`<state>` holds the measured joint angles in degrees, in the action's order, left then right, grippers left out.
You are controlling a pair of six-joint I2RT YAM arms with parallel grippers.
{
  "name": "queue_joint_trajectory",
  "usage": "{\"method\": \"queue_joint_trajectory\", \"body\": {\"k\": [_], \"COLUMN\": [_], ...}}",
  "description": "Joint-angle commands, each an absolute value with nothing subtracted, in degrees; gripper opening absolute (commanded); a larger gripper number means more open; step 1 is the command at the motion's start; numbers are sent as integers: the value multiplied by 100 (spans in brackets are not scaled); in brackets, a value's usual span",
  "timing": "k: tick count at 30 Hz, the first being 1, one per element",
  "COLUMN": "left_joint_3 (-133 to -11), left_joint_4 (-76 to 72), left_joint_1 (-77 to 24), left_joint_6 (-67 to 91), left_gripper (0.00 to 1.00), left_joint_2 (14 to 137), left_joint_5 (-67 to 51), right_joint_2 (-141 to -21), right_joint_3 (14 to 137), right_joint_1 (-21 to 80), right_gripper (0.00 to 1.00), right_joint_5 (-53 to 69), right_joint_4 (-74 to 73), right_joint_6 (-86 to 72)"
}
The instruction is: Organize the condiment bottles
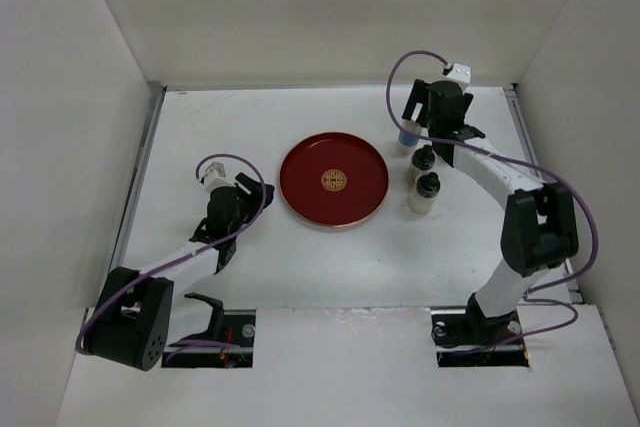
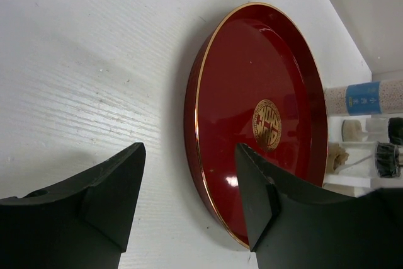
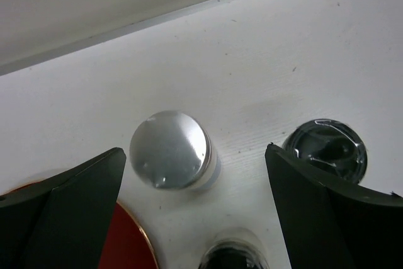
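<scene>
Next I need to move my right gripper down and to the left in the top view around the bottle's pale cap, because the cap stands untouched below the fingers on that side.
The white condiment bottle with a blue label (image 1: 408,135) stands right of the red tray (image 1: 300,162). Two black-capped shakers (image 1: 423,159) (image 1: 427,188) stand in a row just nearer than it. My right gripper (image 1: 432,130) hovers open over this group. In the right wrist view the pale cap (image 3: 170,149) lies between the spread fingers, untouched. One black cap (image 3: 324,149) shows beside the right finger and another (image 3: 233,260) at the bottom edge. My left gripper (image 2: 190,149) is open and empty, low at the tray's left rim (image 2: 200,155).
White walls close in the table on the left, back and right. The back wall's foot (image 3: 157,20) runs close behind the bottles. The left wrist view shows the white bottle (image 2: 365,97) and shakers (image 2: 385,159) beyond the tray.
</scene>
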<state>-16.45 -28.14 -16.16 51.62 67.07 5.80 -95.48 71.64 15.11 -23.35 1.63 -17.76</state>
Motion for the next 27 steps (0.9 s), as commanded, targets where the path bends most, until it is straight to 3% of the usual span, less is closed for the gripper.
{"method": "queue_joint_trajectory", "body": {"k": [1,8,19,27], "left_joint_3": [-1591,-1591,-1573,-1538], "left_joint_4": [-3190,-3270,-3313,-3322], "left_joint_1": [-1586,-1577,-1560,-1551], "left_joint_6": [5176,5185,5194,5186], "left_gripper": [57,57,57,57], "left_joint_2": [6662,6750,6794,6680], "left_joint_5": [519,483,483,536], "right_joint_2": [-9965,-10608,-10582,-10793], "right_joint_3": [7725,8156,8015,8244], "right_joint_1": [1402,1446,1569,1577], "right_gripper": [100,100,100,78], "right_joint_5": [-2048,-1995,-2013,-2030], "right_joint_4": [132,167,370,44], "right_joint_6": [-1749,-1547,-1512,-1485]}}
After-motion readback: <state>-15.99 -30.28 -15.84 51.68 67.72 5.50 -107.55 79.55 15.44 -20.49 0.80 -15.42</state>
